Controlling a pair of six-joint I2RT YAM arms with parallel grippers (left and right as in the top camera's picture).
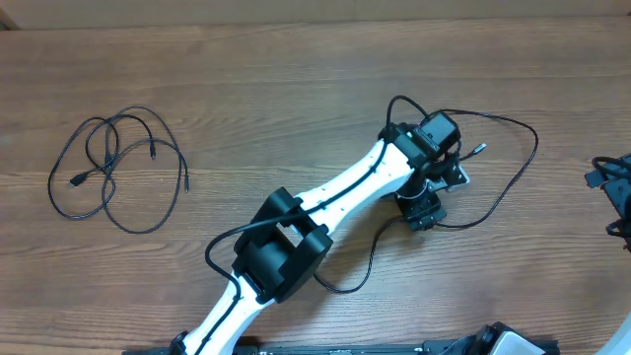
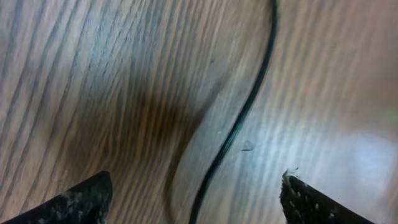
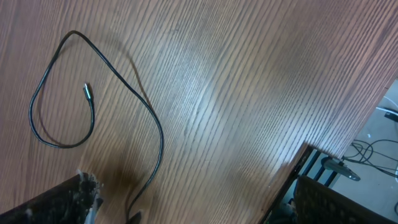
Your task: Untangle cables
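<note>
The thin black cable's lower part (image 1: 447,226) (image 2: 199,206) runs below the left gripper, between its two spread fingers, so the left gripper will next move down onto it and close there.
One thin black cable (image 1: 513,173) lies in a wide loop at centre right, its silver-tipped plug (image 1: 480,148) pointing right. My left gripper (image 1: 422,209) hangs low over this cable's lower stretch. In the left wrist view the cable (image 2: 245,106) runs on the wood between the two spread fingers, and the left gripper (image 2: 196,202) is open and touches nothing. A second bunch of cables (image 1: 118,168) lies in overlapping loops at far left. My right gripper (image 1: 616,187) sits at the right edge, open (image 3: 199,202) and empty, looking at the looped cable (image 3: 155,124) and its plug (image 3: 87,92).
The left arm (image 1: 335,192) crosses the table diagonally from the bottom left to the centre. The table's right edge (image 3: 348,134) shows in the right wrist view, with floor and other wires beyond it.
</note>
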